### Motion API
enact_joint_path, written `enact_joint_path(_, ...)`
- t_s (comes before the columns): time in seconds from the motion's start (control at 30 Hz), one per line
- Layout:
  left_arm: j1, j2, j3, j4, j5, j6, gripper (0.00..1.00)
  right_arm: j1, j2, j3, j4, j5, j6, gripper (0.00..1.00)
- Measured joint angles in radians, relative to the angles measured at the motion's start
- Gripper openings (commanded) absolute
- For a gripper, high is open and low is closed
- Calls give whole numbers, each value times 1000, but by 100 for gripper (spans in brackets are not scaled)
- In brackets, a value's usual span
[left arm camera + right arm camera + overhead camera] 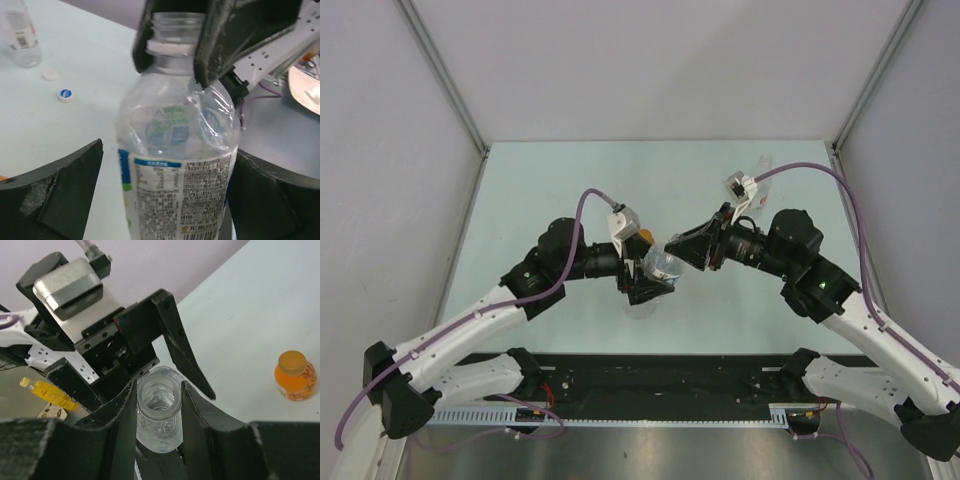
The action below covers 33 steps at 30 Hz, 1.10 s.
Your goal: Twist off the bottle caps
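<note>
The clear bottle's neck is uncapped, so I should next carry that bottle outward and down with my right gripper and release it on the bare tabletop (692,203) beside the slim bottle.
The clear bottle with the blue label (175,165) has no cap on its open neck (159,399). My right gripper (159,412) is shut on that neck, also in the top view (680,250). My left gripper (653,283) is open around the bottle's body; its left finger (65,190) stands apart from the bottle. The white cap with a blue mark (65,94) and the plain whitish cap (50,75) lie on the table near the slim bottle with the reddish label (20,35). The squat orange bottle (295,376) stands with its orange cap (291,360) on.
The pale green table (540,200) is closed in by white walls on three sides. A black strip (650,375) runs along the near edge between the arm bases. The slim bottle also shows at the back right (761,172), behind my right wrist.
</note>
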Motion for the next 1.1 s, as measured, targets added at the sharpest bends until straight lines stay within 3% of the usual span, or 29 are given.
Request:
enact_joint_path(0.33,2,-89,83,-156,-137,53,100,-11,-20,10,-76,100,-34,0)
enact_joint_path(0.6,2,-224,164,-237,-251,87,100,-97,-21,111,-161,319,-94,0)
enact_joint_path(0.83,2,-230,231,-211,-439,92,100,-107,6,115,-179,586,-153,0)
enact_joint_path(1.1,2,-154,240,-280,-644,89,100,-119,106,121,-109,742,-214,0)
